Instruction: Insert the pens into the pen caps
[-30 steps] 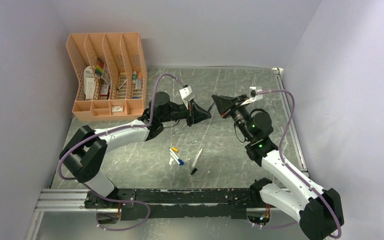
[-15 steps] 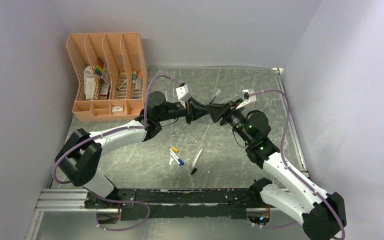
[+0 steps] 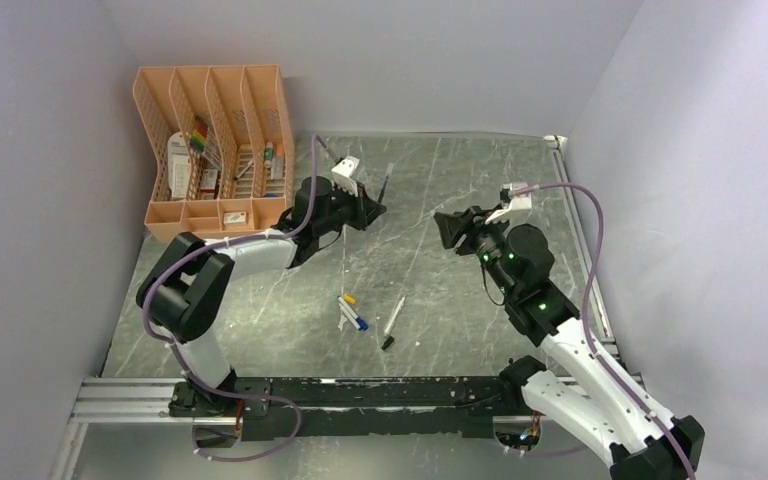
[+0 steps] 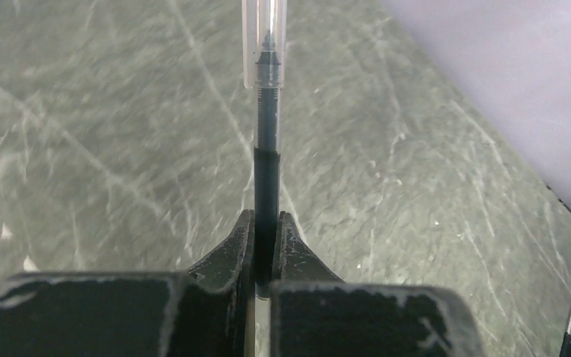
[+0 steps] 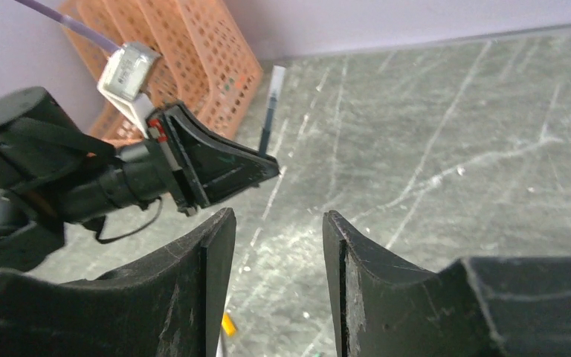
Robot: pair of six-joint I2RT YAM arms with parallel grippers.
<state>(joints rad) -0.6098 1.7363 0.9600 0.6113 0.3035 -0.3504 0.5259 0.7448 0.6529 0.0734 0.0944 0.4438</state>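
Note:
The dark pen's tip already sits inside the clear piece [image 4: 265, 44], so the robot will next lower its left gripper, with the fingers turned downward, to the table beside the organizer.
My left gripper [image 3: 371, 211] is shut on a dark pen [image 3: 385, 185] and holds it above the table's back middle. In the left wrist view the pen's barrel [image 4: 266, 178] stands between the shut fingers [image 4: 240, 245], with a clear piece [image 4: 265, 44] over its far end. My right gripper [image 3: 447, 228] is open and empty. Its fingers [image 5: 215, 260] frame the left gripper [image 5: 215, 167] and the pen [image 5: 269, 111]. A yellow-orange cap [image 3: 350, 298], a white pen with a blue end [image 3: 357, 320] and a white pen with a black end [image 3: 393, 318] lie mid-table.
An orange mesh desk organizer [image 3: 215, 140] with small items stands at the back left and also shows in the right wrist view [image 5: 193, 52]. The yellow-orange cap [image 5: 227, 323] shows below the right fingers. A rail [image 3: 580, 260] runs along the table's right edge.
The grippers met at mid-table half a second ago and have since parted. The left gripper has swung left and back with the pen. The right gripper has drawn back to the right, open.

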